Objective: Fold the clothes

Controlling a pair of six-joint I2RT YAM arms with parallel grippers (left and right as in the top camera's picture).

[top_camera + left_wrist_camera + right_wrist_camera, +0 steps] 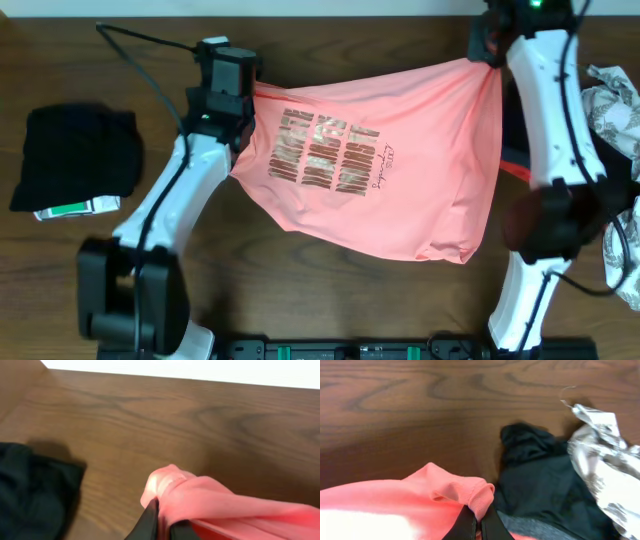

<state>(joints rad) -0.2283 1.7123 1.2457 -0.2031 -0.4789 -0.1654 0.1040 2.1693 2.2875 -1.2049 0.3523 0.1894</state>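
The left gripper lowers the shirt's pinched top corner a little next and releases it above the tabletop, since the lettered body of the shirt is already spread.
The salmon-pink T-shirt point(400, 170) hangs stretched between both grippers above the table, gold lettering point(325, 150) facing up. My left gripper point(250, 95) is shut on the shirt's left top corner; the left wrist view shows pink cloth point(200, 500) bunched between the fingers point(164, 525). My right gripper point(490, 55) is shut on the right top corner; the right wrist view shows a pink fold point(470, 492) pinched in the jaws point(479, 522). The shirt's lower edge sags toward the table's front.
A folded black garment point(75, 160) lies at the far left with something white and green sticking out from under it. A dark garment point(540, 485) and a grey-white patterned cloth point(615, 110) lie at the right edge, under the right arm.
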